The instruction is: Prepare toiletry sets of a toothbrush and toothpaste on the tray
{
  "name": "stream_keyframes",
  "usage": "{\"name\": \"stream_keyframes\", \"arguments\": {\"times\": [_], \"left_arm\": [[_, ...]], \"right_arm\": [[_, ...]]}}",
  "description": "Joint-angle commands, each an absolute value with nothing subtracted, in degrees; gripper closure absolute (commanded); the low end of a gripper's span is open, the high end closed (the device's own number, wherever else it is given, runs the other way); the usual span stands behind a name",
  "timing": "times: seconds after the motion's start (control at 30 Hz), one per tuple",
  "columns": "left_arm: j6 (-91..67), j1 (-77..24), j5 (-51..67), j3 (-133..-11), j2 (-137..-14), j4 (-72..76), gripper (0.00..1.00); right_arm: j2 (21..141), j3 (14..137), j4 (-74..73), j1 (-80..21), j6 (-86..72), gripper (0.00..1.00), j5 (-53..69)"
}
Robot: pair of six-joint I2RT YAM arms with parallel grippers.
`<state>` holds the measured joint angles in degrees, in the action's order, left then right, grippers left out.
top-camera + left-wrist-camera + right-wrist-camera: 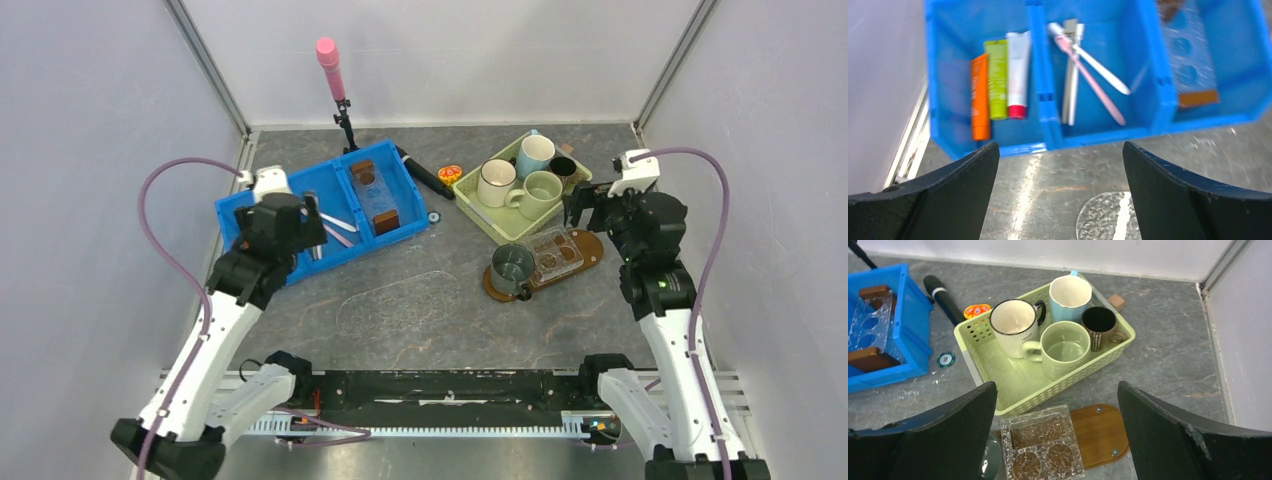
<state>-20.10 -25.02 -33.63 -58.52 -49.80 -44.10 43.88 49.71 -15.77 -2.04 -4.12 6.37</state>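
Note:
The white tube's red cap [1017, 111] faces the near wall, so I will move my left gripper to the left in the wrist view and down onto it.
The dark-brown wooden tray [587, 245] lies right of centre with a grey-green mug [511, 268] on its near-left end and a clear holder [556, 252] in the middle; its bare far end also shows in the right wrist view [1100, 432]. My right gripper [1057, 432] is open and empty above the tray. In the left wrist view, orange [980, 97], green [996, 80] and white [1018, 74] tubes lie in one bin compartment, pink [1088, 80] and white [1098, 70] toothbrushes in the adjacent one. My left gripper [1060, 192] is open and empty, just short of the bin.
The blue compartmented bin [325, 212] stands at the back left. The pale green basket [1013, 385] holds several mugs. A black tube [943, 297], a small orange disc [976, 310] and a stand with a pink-tipped stick [331, 65] are at the back.

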Motion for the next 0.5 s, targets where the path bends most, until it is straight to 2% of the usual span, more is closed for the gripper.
{"name": "stream_keyframes", "arguments": {"times": [0.0, 0.47], "left_arm": [[-21.83, -11.33, -23.91, -58.59, -51.28, -40.89, 0.01], [-27.48, 13.95, -5.47, -54.44, -68.65, -30.65, 0.13]], "right_arm": [[44.94, 53.32, -16.14, -6.28, -0.84, 0.03, 2.51], [40.03, 50.92, -17.67, -20.26, 8.36, 0.02, -12.76]]}}
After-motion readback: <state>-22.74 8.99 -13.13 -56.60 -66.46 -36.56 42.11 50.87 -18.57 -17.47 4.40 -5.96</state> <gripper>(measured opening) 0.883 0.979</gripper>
